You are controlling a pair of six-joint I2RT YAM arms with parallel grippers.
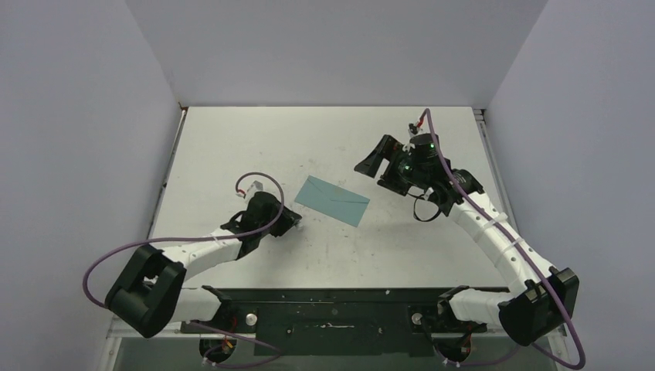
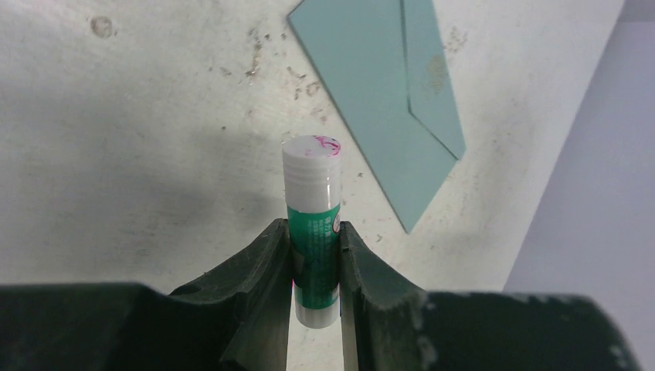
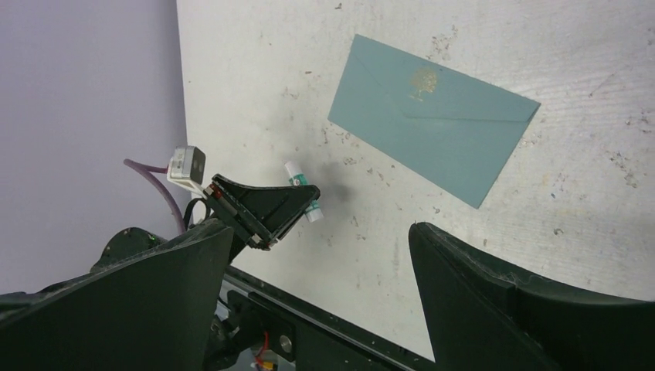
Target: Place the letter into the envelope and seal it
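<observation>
My left gripper lowers the glue stick [image 2: 313,224] beside the envelope's near long edge next and releases it, as the flap already lies folded down.
The teal envelope [image 1: 332,200] lies flat in the middle of the table with its triangular flap folded down; it also shows in the left wrist view [image 2: 386,100] and the right wrist view [image 3: 432,127]. The letter is not in view. My left gripper [image 1: 292,220] [image 2: 315,232] is shut on a white-and-green glue stick [image 2: 313,224], cap end pointing away, just left of the envelope's near corner and apart from it. The stick also shows in the right wrist view [image 3: 303,191]. My right gripper [image 1: 380,171] [image 3: 320,232] is open, empty, and raised to the right of the envelope.
The table surface [image 1: 232,147] is white with scuffs and dark marks. Grey walls stand on the left, right and back. A black rail [image 1: 332,297] runs along the near edge between the arm bases.
</observation>
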